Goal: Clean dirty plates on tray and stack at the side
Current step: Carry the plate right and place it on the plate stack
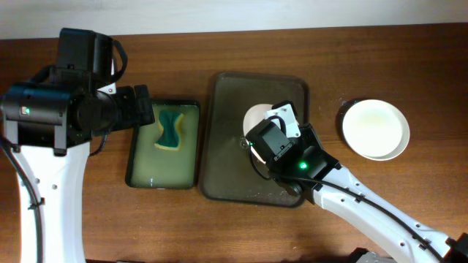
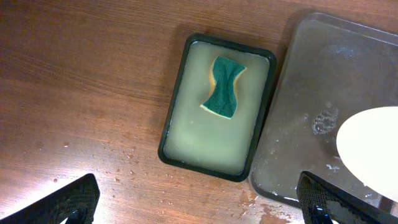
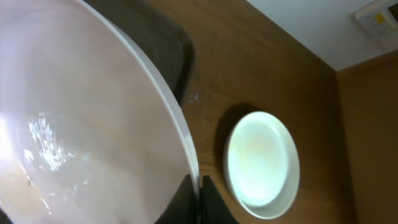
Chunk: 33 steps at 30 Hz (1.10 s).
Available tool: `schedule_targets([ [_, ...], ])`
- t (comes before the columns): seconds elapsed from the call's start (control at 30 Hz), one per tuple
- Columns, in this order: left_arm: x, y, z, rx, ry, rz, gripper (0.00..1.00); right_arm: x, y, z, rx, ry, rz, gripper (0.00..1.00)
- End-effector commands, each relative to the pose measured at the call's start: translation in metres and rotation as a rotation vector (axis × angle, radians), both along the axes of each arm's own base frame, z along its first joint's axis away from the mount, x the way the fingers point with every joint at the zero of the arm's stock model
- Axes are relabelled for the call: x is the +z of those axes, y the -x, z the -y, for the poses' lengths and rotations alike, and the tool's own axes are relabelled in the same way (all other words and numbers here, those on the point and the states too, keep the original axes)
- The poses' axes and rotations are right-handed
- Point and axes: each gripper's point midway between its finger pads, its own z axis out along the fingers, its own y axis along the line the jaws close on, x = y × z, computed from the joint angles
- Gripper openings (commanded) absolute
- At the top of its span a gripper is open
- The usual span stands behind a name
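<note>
The stacking place is to the right in the overhead view, so my right gripper will swing there next and turn the tilted plate flat over the white plates (image 1: pixel 375 129) (image 3: pixel 262 164).
My right gripper (image 1: pixel 257 131) (image 3: pixel 198 186) is shut on the rim of a white plate (image 1: pixel 255 117) (image 3: pixel 74 124), held over the large dark tray (image 1: pixel 227 146). The plate shows wet streaks in the right wrist view and its edge shows in the left wrist view (image 2: pixel 370 143). White plates (image 1: pixel 375 129) (image 3: pixel 261 162) sit on the table to the right of the tray; how many are stacked there I cannot tell. My left gripper (image 2: pixel 199 202) is open and empty above the wood near the small tray's front edge.
A smaller black-rimmed tray (image 1: pixel 139 172) (image 2: pixel 174 124) with pale green liquid holds a green-and-yellow sponge (image 1: pixel 170 130) (image 2: pixel 224 87), left of the large tray (image 2: pixel 298 124). Water drops lie on the wood by the trays. A wall runs along the table's far edge.
</note>
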Motion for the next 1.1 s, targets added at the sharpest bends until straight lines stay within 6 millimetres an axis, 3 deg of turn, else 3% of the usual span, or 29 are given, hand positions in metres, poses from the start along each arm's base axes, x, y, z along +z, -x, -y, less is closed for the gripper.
schedule_targets([
  [0.0,0.003,0.002,-0.004,0.007,-0.014,0.01,1.0,0.006,0.002,-0.001,0.004,0.034,0.021,0.04],
  [0.2,0.003,0.002,-0.004,0.007,-0.014,0.01,1.0,0.007,0.008,-0.019,0.057,0.03,0.026,0.04],
  [0.43,0.003,0.002,-0.004,0.007,-0.014,0.01,1.0,0.007,0.009,-0.019,0.06,0.03,0.026,0.04],
  [0.73,0.003,0.002,-0.004,0.007,-0.014,0.01,1.0,0.006,0.01,-0.016,0.057,0.044,0.016,0.04],
  [0.93,0.003,0.002,-0.004,0.008,-0.014,0.01,1.0,0.017,0.007,-0.005,0.012,0.104,0.077,0.04],
  [1.07,0.003,0.002,-0.004,0.007,-0.014,0.01,1.0,0.015,-0.004,0.006,-0.071,0.0,0.096,0.04],
])
